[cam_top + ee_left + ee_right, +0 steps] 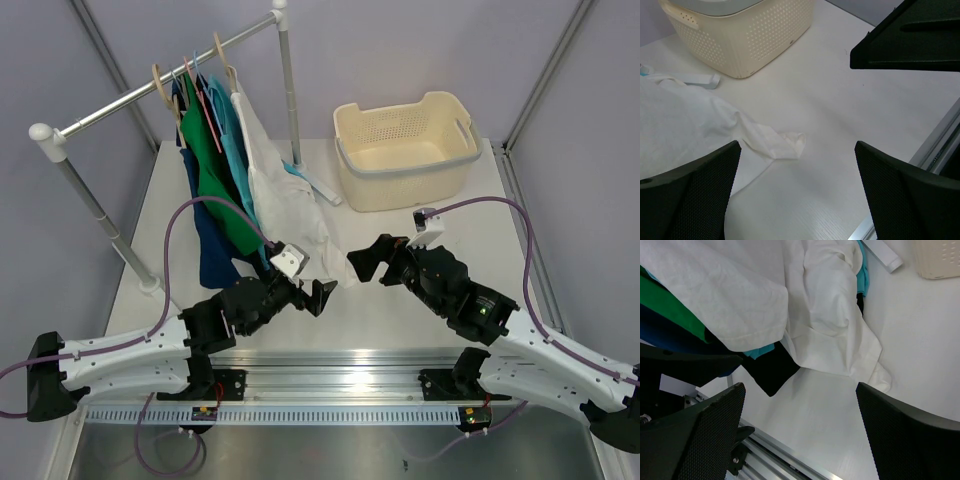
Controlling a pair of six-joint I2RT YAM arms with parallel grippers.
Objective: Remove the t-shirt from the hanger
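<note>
The white t-shirt's upper near edge [248, 122] hangs on the hanger, above and outward of my left gripper. My left gripper should rise outward and level its fingertips around it.
The white t-shirt [278, 180] hangs at the right end of the row on the rack, on a pale wood hanger [223, 58]. Its lower part drapes onto the table. No red print shows. My left gripper [318, 296] is open and empty, raised well above the table just in front of the shirt's hem corner [786, 144]. In its wrist view the gripper [797, 200] frames the hem corner and bare table. My right gripper [370, 260] is open and empty, facing the shirt from the right. In its wrist view [800, 435] the shirt [825, 315] lies just beyond the fingers.
A green shirt [210, 165], a teal shirt [235, 150] and a dark blue one [212, 250] hang left of the white one, with a thin pink hanger [207, 105]. The rack's post [290, 90] stands behind. A cream basket [405, 150] sits at the back right.
</note>
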